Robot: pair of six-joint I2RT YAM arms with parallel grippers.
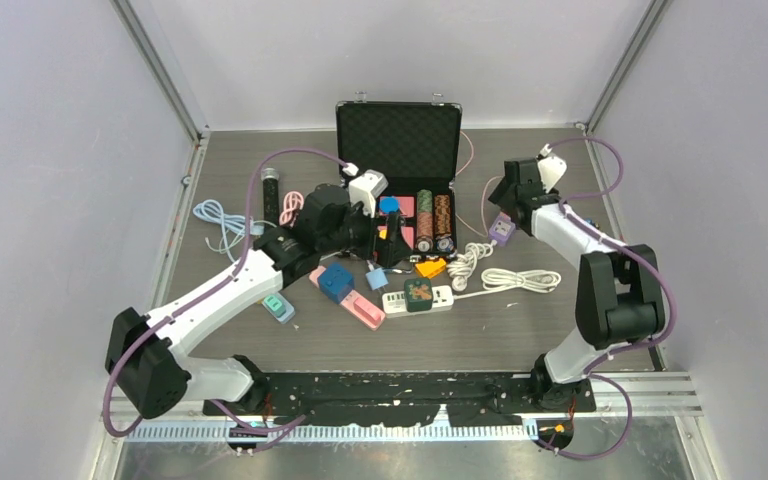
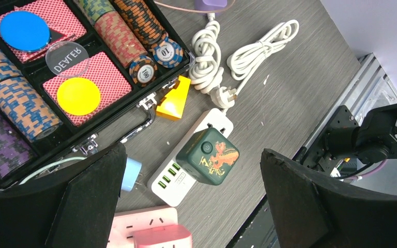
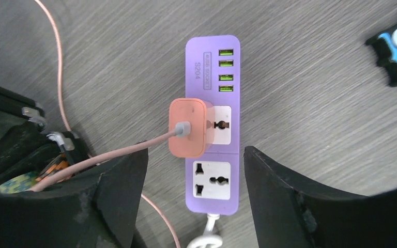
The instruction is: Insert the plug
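Observation:
The small blue plug (image 1: 376,278) lies loose with its prongs bare, so I will move my right gripper back and to the left in the top view, down around the blue plug's body.
A purple power strip (image 3: 212,124) lies on the table, also in the top view (image 1: 501,229). A pink plug (image 3: 187,127) with a pink cable (image 3: 108,155) sits on its upper socket, overhanging the strip's left edge. The lower socket (image 3: 212,180) is bare. My right gripper (image 3: 195,199) is open and empty, its fingers on either side of the strip's lower end. My left gripper (image 2: 194,201) is open and empty above a white power strip (image 2: 178,178) that carries a green cube adapter (image 2: 214,156). A loose white plug (image 2: 222,97) lies at the white strip's end.
An open poker chip case (image 1: 400,140) stands at the back centre. A pink strip (image 2: 144,227), a small blue plug (image 2: 131,173), a yellow block (image 2: 174,99) and coiled white cable (image 2: 253,49) lie around the white strip. A black and blue object (image 3: 395,49) lies right of the purple strip.

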